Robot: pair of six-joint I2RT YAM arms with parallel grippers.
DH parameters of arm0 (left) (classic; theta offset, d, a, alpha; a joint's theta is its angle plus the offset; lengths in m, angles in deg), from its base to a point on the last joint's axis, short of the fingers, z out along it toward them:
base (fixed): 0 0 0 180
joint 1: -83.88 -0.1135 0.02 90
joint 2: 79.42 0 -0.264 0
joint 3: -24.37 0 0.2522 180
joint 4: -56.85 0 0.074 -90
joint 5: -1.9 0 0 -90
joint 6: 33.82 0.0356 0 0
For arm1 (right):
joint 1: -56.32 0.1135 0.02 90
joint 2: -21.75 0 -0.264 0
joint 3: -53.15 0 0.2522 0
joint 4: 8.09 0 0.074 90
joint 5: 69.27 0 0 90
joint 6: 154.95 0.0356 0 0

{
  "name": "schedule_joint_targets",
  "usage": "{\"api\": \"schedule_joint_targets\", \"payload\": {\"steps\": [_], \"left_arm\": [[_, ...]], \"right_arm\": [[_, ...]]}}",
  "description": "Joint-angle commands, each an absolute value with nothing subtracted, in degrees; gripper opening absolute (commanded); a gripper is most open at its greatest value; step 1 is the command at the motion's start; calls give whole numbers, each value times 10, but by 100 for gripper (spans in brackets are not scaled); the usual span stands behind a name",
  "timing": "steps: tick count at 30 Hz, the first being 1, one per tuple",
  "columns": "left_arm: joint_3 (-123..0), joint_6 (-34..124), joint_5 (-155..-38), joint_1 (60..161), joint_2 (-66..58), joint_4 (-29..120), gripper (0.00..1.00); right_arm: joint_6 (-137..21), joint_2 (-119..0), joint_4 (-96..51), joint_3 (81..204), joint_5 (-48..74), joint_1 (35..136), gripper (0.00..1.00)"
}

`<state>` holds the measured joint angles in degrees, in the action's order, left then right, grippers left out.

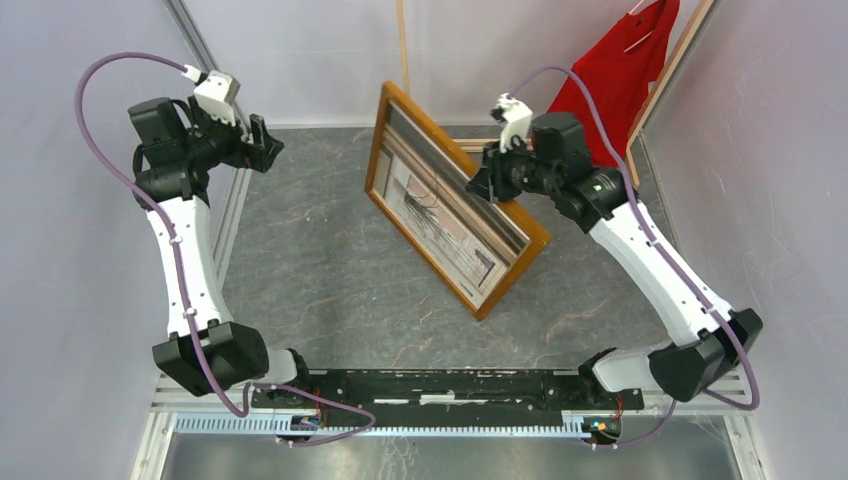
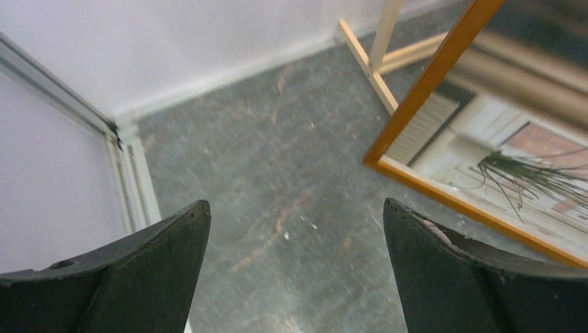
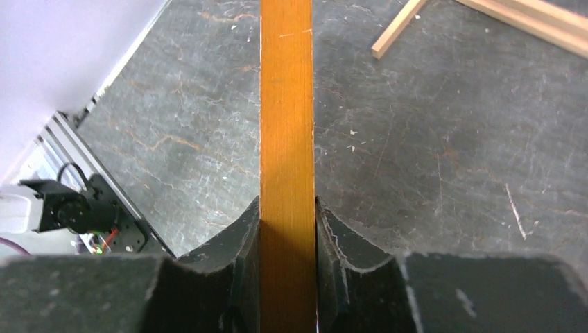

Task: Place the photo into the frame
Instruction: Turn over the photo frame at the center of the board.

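Observation:
The frame is tilted, so the robot's right gripper should next move down, back and to the right in the top view to the bare tabletop and release the frame (image 3: 286,104).
The frame (image 1: 376,145), a large rectangle of orange-brown wood, stands tilted on edge in the middle of the grey table. The photo (image 1: 440,205), a window print with a spiky plant, sits inside it, facing left. My right gripper (image 1: 487,182) is shut on the frame's upper long edge; in the right wrist view the orange strip (image 3: 286,104) runs straight between its fingers (image 3: 288,208). My left gripper (image 1: 268,145) hangs wide open at the far left, apart from the frame, nothing between its fingers (image 2: 297,208). The left wrist view shows the frame's corner (image 2: 423,83) and the photo (image 2: 513,166) at right.
A red garment (image 1: 620,70) hangs at the back right on a pale wooden rack (image 1: 402,45), whose feet lie on the table (image 2: 378,55) (image 3: 402,28). White walls close in the left, back and right sides. A black rail (image 1: 450,385) runs along the near edge.

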<state>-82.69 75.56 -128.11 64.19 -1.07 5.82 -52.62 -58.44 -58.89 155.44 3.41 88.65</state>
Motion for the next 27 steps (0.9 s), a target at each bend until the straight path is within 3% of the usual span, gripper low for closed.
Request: {"api": "schedule_joint_targets", "payload": {"steps": [1, 11, 16, 21, 27], "left_arm": [[-789, 720, -1263, 639, -20, 32, 100], [-687, 722, -1308, 640, -22, 53, 100], [-644, 740, -1338, 640, -24, 52, 100], [-621, 760, -1307, 678, -9, 33, 100], [-601, 775, -1260, 725, 4, 43, 100]], "right_arm": [[-447, -576, -513, 1430, -77, 831, 8], [-435, -492, -519, 1328, -70, 738, 7], [-408, -402, -510, 1205, -23, 732, 6], [-298, -297, -359, 998, 1, 729, 5], [-181, -286, -163, 846, 22, 729, 5]]}}
